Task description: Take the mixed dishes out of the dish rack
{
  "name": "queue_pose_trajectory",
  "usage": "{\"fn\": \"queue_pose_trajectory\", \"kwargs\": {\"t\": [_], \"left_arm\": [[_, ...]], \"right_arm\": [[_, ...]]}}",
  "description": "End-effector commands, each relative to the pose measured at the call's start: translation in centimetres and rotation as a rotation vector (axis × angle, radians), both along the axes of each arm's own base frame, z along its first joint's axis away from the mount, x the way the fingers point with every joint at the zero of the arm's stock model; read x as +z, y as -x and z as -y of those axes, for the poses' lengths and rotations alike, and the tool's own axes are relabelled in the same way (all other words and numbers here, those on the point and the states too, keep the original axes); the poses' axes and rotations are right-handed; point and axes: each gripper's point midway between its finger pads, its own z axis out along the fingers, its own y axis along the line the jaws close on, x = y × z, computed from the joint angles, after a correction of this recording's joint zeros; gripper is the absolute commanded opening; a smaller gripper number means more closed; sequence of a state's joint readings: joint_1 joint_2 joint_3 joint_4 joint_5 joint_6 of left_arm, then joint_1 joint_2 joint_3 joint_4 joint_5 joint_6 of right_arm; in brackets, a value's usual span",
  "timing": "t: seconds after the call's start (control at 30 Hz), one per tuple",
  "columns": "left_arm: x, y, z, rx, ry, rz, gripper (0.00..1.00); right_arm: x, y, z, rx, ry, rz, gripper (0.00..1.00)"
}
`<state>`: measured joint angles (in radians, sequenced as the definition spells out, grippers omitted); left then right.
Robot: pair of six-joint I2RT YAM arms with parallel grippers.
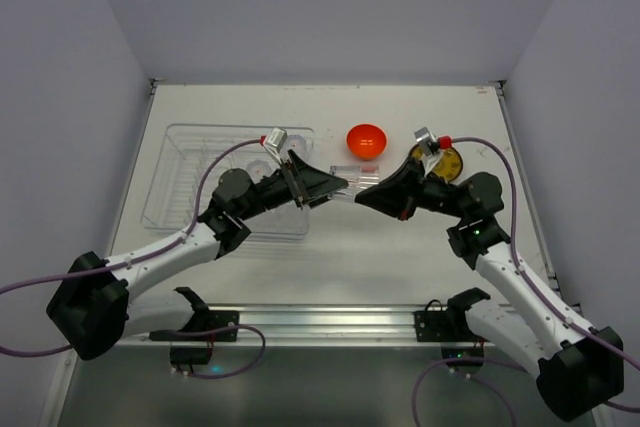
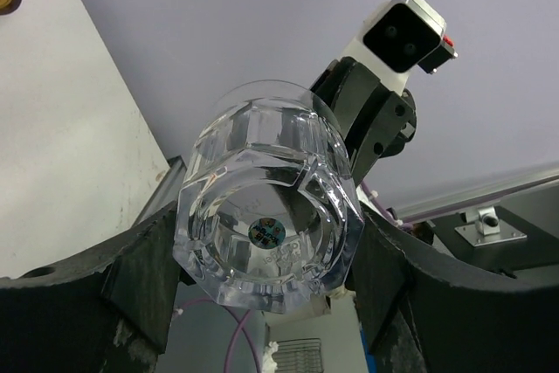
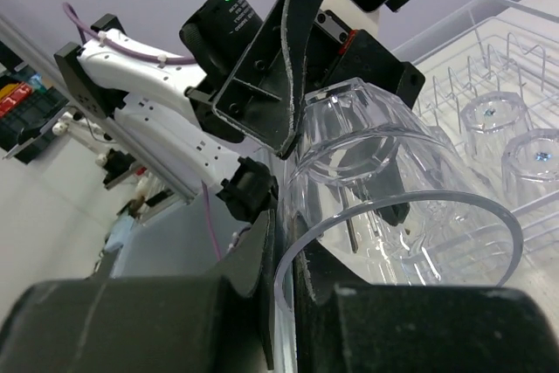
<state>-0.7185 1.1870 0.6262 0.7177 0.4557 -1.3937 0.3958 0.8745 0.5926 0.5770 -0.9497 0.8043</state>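
Note:
I will next tilt my right gripper downward, because the glass hangs sideways, so that the glass turns base-down. Then I will lower it onto the table near the orange bowl.
A clear drinking glass [image 1: 346, 188] hangs on its side in mid-air between my two arms, above the table's middle. My left gripper [image 1: 333, 185] is shut across its faceted base [image 2: 266, 233], with one dark finger [image 2: 140, 268] on each side. My right gripper [image 3: 284, 246] is shut on the wall of the glass at its rim [image 3: 384, 216], one finger inside and one outside. The dish rack [image 1: 185, 197] lies at the left, with upturned glasses [image 3: 493, 115] in it. The orange bowl [image 1: 366, 138] and a yellow, dark-rimmed plate [image 1: 447, 163] sit on the table.
The rack's thin wire dividers [image 3: 463, 85] stand to the left of the held glass. The table's metal front rail [image 1: 320, 319] runs between the two arm bases. Grey walls close in the table at the back and on both sides.

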Motion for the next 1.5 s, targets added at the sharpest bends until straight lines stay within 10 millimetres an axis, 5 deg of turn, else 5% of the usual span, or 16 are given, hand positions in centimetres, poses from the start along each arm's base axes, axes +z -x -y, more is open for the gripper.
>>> {"fn": "queue_pose_trajectory", "kwargs": {"t": [0.0,0.1,0.17,0.23,0.27,0.37,0.5,0.67,0.9,1.27,1.43,1.47], "left_arm": [[2.2,0.8,0.1,-0.028,0.040,0.108,0.33],[0.9,-2.0,-1.3,0.164,-0.152,0.147,1.00],[-0.4,-4.5,-4.5,0.382,-0.350,0.138,1.00],[0.9,-5.9,-7.5,0.534,-0.468,0.218,1.00],[0.0,-6.5,-10.7,0.657,-0.599,0.218,1.00],[1.0,-6.6,-15.9,0.836,-0.757,0.267,1.00],[1.1,-6.2,-20.0,0.926,-0.967,0.291,1.00],[1.9,-5.1,-24.1,1.026,-1.128,0.272,1.00],[1.2,-3.2,-26.6,1.034,-1.201,0.293,1.00],[-1.2,-2.7,-26.9,0.990,-1.250,0.295,1.00],[-2.1,-3.1,-26.3,0.965,-1.277,0.293,1.00],[-2.2,-3.3,-26.1,0.959,-1.278,0.292,1.00]], "right_arm": [[0.9,0.9,0.1,0.007,-0.020,0.105,0.00],[0.6,0.3,0.7,-0.077,0.002,0.100,0.00],[0.7,-0.7,1.4,-0.179,0.026,0.092,0.00],[-0.6,-2.1,2.3,-0.279,0.136,0.032,0.00],[-1.6,-3.1,2.7,-0.329,0.191,-0.011,0.00],[-5.7,-6.3,4.9,-0.499,0.435,-0.186,0.00],[-9.8,-8.5,6.6,-0.586,0.743,-0.353,0.00],[-13.2,-10.7,5.5,-0.625,1.058,-0.387,0.00],[-20.3,-12.8,3.7,-0.564,1.391,-0.465,0.00],[-24.4,-14.4,2.7,-0.472,1.597,-0.477,0.04],[-23.3,-14.5,2.7,-0.533,1.586,-0.459,0.42],[-22.9,-14.4,2.6,-0.539,1.572,-0.459,0.43]]}}
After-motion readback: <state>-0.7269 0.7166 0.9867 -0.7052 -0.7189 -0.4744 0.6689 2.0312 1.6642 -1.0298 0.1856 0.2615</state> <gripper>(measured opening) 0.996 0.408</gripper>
